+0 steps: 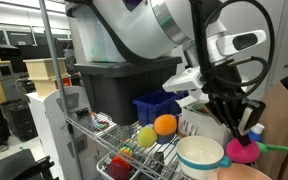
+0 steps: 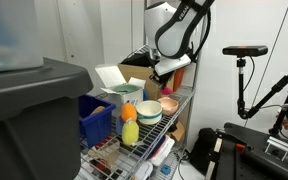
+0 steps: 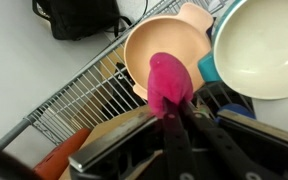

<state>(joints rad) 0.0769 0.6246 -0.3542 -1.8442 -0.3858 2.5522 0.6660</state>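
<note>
My gripper still holds the magenta soft object above the tan bowl's rim, so next it will open at this height to drop the object into the bowl's open inside below it.
My gripper (image 3: 172, 108) is shut on a magenta soft object (image 3: 169, 82) and holds it just above a tan bowl (image 3: 164, 48) on the wire shelf. In an exterior view the magenta object (image 1: 243, 151) hangs from the fingers (image 1: 246, 132) over two bowls: a white-and-teal bowl (image 1: 200, 154) and a tan one (image 1: 242, 174). In an exterior view the gripper (image 2: 170, 83) is above the bowls (image 2: 171, 105) at the shelf's far end. A white bowl with a teal rim (image 3: 261, 47) sits beside the tan bowl.
An orange (image 1: 165, 125), a yellow-green fruit (image 1: 146, 136) and a red item (image 1: 119, 167) lie on the wire rack (image 1: 104, 130). A blue bin (image 1: 154, 105) and grey tote (image 1: 109, 90) stand behind. A cardboard box (image 2: 134, 72), orange basket (image 2: 130, 128) and tripod (image 2: 242, 75) show too.
</note>
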